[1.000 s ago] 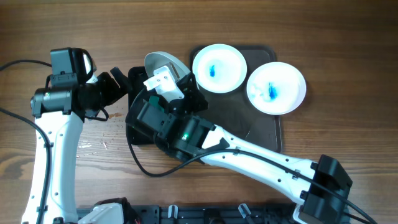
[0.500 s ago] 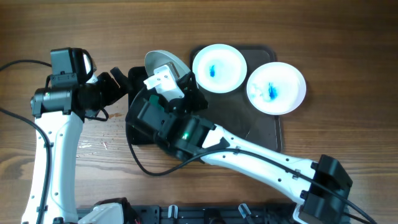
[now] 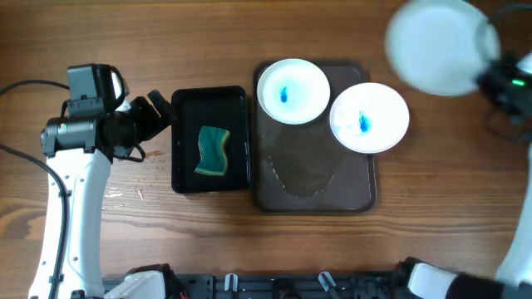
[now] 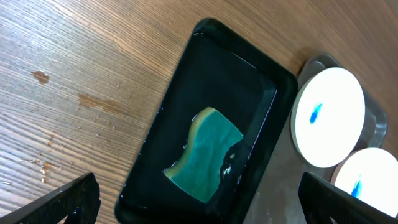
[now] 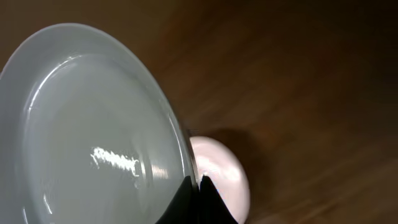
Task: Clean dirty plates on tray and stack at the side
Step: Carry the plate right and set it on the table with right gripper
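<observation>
Next, my right gripper moves down and back to the bare table (image 3: 427, 130) beside the big tray and releases the plate's rim, since that spot lies clear.
Two white plates with blue smears, one at the back left (image 3: 293, 91) and one at the back right (image 3: 369, 116), sit on the dark brown-grey tray (image 3: 312, 178). My right gripper (image 3: 490, 73) is shut on the rim of a third, plain white plate (image 3: 436, 46), held blurred in the air past the tray's far right corner. In the right wrist view the jaws (image 5: 198, 186) pinch that plate's edge (image 5: 93, 137). My left gripper (image 3: 158, 112) is open and empty, left of the black tray; its wrist view shows both smeared plates (image 4: 328, 118).
A smaller glossy black tray (image 3: 184, 166) left of the big tray holds a green-and-yellow sponge (image 3: 214, 149), also in the left wrist view (image 4: 208, 152). Water marks lie on the big tray's front half. Bare wooden table surrounds both trays.
My right arm has swung from over the black tray to the far right, carrying the plain plate with it. The black tray and sponge are now uncovered. The left arm has not moved.
</observation>
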Controlling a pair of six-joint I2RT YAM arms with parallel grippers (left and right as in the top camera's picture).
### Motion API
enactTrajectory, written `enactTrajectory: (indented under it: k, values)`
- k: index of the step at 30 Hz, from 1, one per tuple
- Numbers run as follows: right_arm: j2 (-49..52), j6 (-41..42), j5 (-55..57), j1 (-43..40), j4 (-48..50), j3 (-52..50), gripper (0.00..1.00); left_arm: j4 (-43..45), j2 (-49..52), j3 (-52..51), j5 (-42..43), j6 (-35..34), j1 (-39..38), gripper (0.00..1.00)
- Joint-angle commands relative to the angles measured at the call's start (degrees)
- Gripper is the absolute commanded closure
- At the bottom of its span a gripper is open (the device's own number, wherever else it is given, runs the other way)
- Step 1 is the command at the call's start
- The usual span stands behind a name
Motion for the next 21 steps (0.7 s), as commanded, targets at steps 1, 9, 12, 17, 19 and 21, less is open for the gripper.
enactTrajectory:
  k: [1,9,12,17,19,21]
  values:
    - [7.4,3.3,6.9,-12.7,0.2,-4.7,0.95,0.1,-0.4,0.9,0.7,-0.1,0.3,0.00]
    - [23.5,0.2,18.7,-11.3,1.3,-7.6,0.95,0.1,-0.4,0.9,0.7,-0.1,0.3,0.00]
    - [28.2,0.2,20.7,-5.2,0.2,-8.0,0.96,0.1,-0.4,0.9,0.7,-0.1,0.3,0.00]
    - [29.4,2.5,28.3,6.6,0.2,-14.2,0.96,0.1,-0.4,0.9,0.7,-0.1,0.3,0.00]
    - [28.2,4.0,30.6,9.1,-2.6,-14.2,0.89,0.1,-0.4,0.9,0.7,-0.1,0.3,0.00]
    - [25.1,7.8,34.3,10.4,-5.2,-14.2,0.57,0.1,-0.4,0.9,0.7,-0.1,0.3,0.00]
